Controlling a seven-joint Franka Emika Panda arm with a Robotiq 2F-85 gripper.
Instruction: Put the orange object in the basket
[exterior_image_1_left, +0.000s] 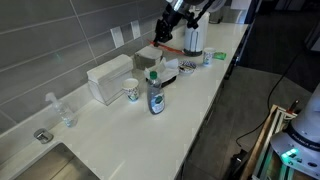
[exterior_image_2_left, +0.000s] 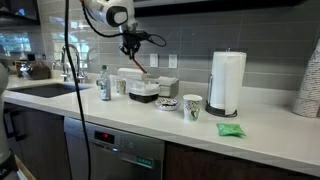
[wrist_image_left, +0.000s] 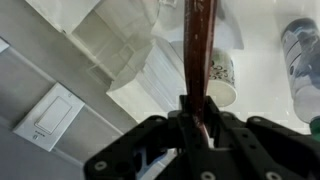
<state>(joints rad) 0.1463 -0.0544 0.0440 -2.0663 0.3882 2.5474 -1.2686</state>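
Observation:
My gripper holds the orange stick, and the stick's tip is still above the basket's rim. I need to lower the stick and release it next, because the basket's open top (exterior_image_2_left: 144, 88) is below my gripper.
My gripper (exterior_image_1_left: 163, 36) is shut on the orange object (exterior_image_1_left: 170, 47), a thin orange-red stick, and holds it in the air over the counter. In an exterior view the gripper (exterior_image_2_left: 131, 46) has the stick (exterior_image_2_left: 143, 62) slanting down from it. In the wrist view the stick (wrist_image_left: 198, 55) runs up from between the jaws (wrist_image_left: 197, 118). The basket (exterior_image_2_left: 146, 98), boxy and mostly white with a dark base, sits on the counter below and slightly to the side of the stick's tip. It also shows in an exterior view (exterior_image_1_left: 166, 79). I cannot make it out in the wrist view.
White boxes (exterior_image_2_left: 134, 76) stand behind the basket. A patterned cup (wrist_image_left: 220, 78), a blue-labelled bottle (exterior_image_1_left: 156, 96), a small bowl (exterior_image_2_left: 168, 103), another cup (exterior_image_2_left: 191, 106) and a paper towel roll (exterior_image_2_left: 227, 80) stand on the counter. A sink (exterior_image_1_left: 60, 160) lies at one end.

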